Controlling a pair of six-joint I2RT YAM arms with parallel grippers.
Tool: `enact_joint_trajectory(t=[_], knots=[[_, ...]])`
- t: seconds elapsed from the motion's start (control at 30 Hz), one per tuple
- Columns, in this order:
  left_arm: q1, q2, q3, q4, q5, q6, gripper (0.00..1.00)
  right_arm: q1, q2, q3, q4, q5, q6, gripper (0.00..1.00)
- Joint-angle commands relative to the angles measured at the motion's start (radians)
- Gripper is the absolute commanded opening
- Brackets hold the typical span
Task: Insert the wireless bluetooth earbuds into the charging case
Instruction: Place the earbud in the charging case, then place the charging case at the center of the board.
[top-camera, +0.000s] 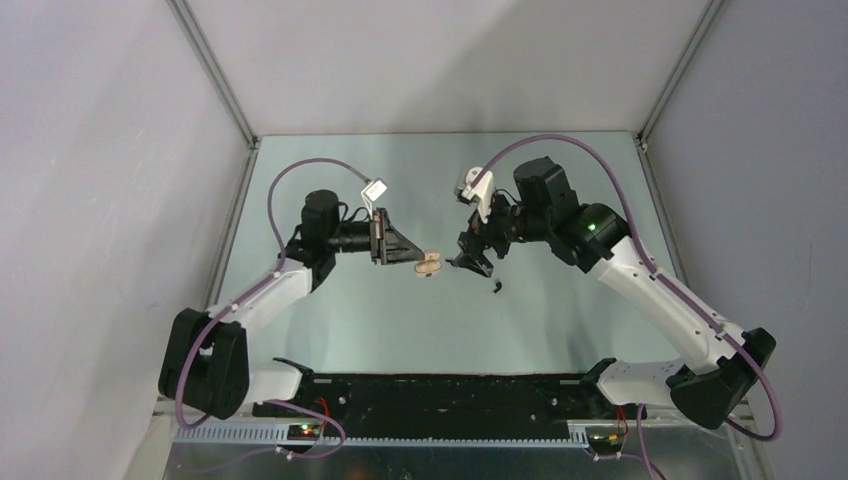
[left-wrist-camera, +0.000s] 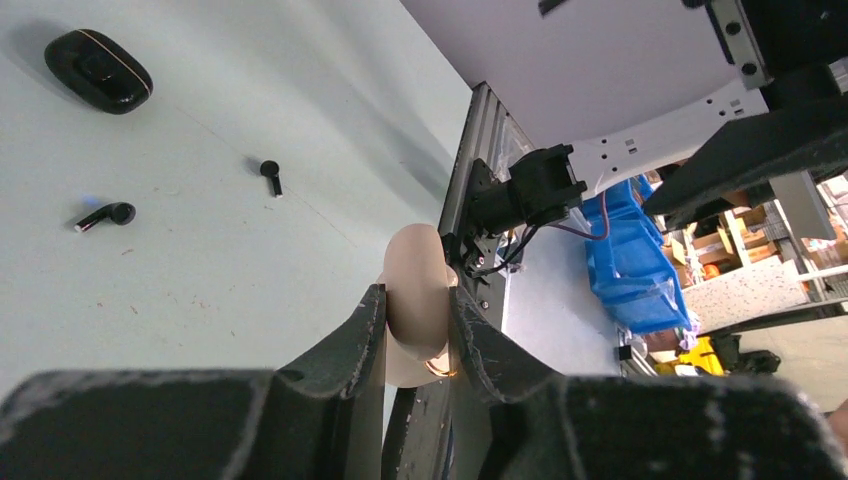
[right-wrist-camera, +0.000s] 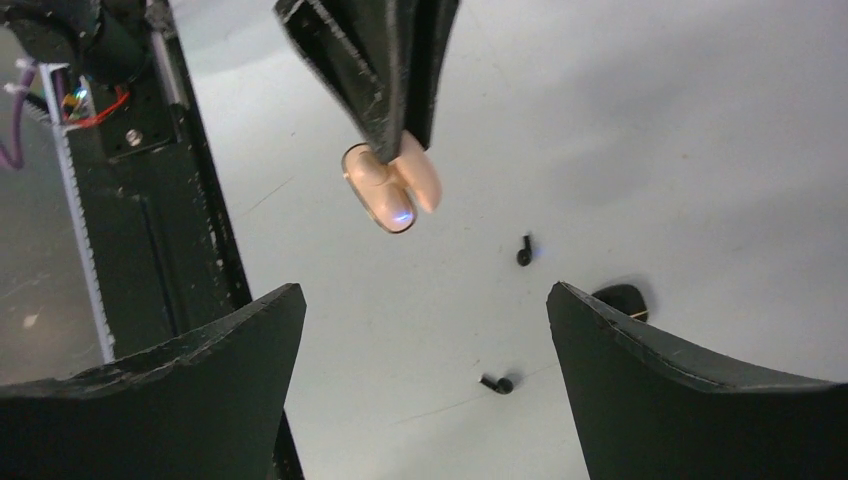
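Observation:
The left gripper brings the beige case (left-wrist-camera: 418, 295) down onto the table beside the nearest earbud next.
My left gripper (left-wrist-camera: 417, 310) is shut on a beige pebble-shaped charging case (left-wrist-camera: 418, 295) and holds it above the table; the case also shows in the top view (top-camera: 428, 265) and in the right wrist view (right-wrist-camera: 390, 185). Two tiny black earbuds lie on the table, one (right-wrist-camera: 498, 383) below my right gripper and the other (right-wrist-camera: 524, 250) farther off. They also show in the left wrist view (left-wrist-camera: 108, 214) (left-wrist-camera: 271, 175). My right gripper (right-wrist-camera: 423, 295) is open and empty above the table, just right of the case in the top view (top-camera: 470, 262).
A black pebble-shaped case (left-wrist-camera: 98, 70) lies closed on the table near the earbuds; the right finger partly hides it in the right wrist view (right-wrist-camera: 622, 298). A black rail (top-camera: 450, 405) runs along the near table edge. Grey walls enclose the table.

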Motion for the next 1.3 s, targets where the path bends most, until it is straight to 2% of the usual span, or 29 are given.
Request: enact_joint_trajectory(t=[0.0, 0.2, 0.4, 0.63, 0.8, 1.0, 1.13, 1.27], knots=[[-0.006, 0.022, 0.065, 0.012, 0.055, 0.045, 0.00, -0.008, -0.018, -0.058, -0.035, -0.114, -0.071, 0.95], [-0.012, 0.072, 0.060, 0.010, 0.082, 0.081, 0.00, -0.023, 0.027, -0.141, 0.028, -0.134, -0.105, 0.92], [-0.007, 0.244, 0.042, -0.021, -0.047, 0.150, 0.00, -0.040, 0.026, -0.152, 0.023, -0.114, -0.091, 0.92], [0.007, 0.423, 0.149, -0.127, -0.139, 0.234, 0.00, -0.048, -0.034, -0.162, -0.041, -0.080, -0.078, 0.93], [0.041, 0.543, 0.219, -0.170, -0.128, 0.256, 0.00, -0.061, -0.063, -0.171, -0.063, -0.059, -0.082, 0.93], [0.093, 0.604, 0.271, -0.250, -0.132, 0.293, 0.00, -0.093, -0.067, -0.173, -0.065, -0.060, -0.085, 0.93], [0.101, 0.632, 0.320, -0.379, -0.206, 0.369, 0.01, -0.102, -0.063, -0.173, -0.056, -0.057, -0.090, 0.93], [0.104, 0.626, 0.325, -0.401, -0.271, 0.404, 0.04, -0.110, -0.056, -0.180, -0.039, -0.052, -0.096, 0.93]])
